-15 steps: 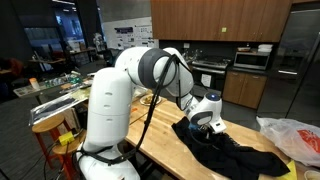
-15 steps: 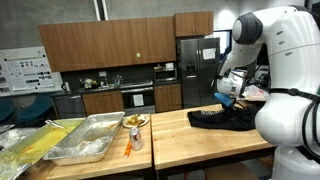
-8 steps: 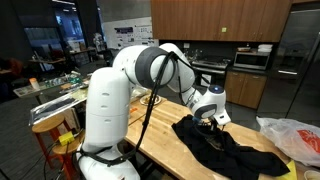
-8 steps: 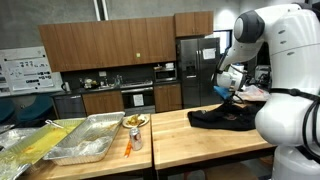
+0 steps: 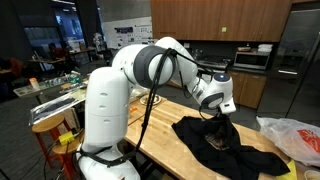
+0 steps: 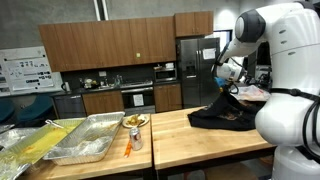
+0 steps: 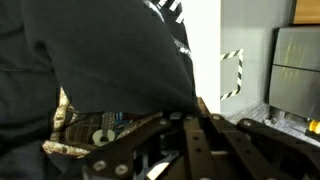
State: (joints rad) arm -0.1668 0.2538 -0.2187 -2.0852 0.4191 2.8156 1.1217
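Observation:
The garment is bunched up into a peak, so my gripper will next carry the raised part outward toward the table edge by the plastic bag and let go of it.
A black garment (image 5: 215, 145) lies on the wooden table (image 5: 160, 128), and one part of it is pulled up into a peak. My gripper (image 5: 222, 113) is shut on that raised part, above the table. In the other exterior view the gripper (image 6: 228, 89) hangs over the garment (image 6: 225, 114) at the table's far right. In the wrist view the dark cloth (image 7: 100, 60) fills most of the picture and hangs from my gripper (image 7: 186, 122), whose jaws are pressed together; a patterned lining shows at the lower left.
Three metal trays (image 6: 88, 140) and a plate of food (image 6: 135, 121) stand on the neighbouring counter. A crumpled plastic bag (image 5: 296, 138) lies beyond the garment. Kitchen cabinets, an oven and a fridge (image 6: 197, 70) line the back wall.
The gripper has closed on the garment and risen, lifting part of the cloth off the table into a peak.

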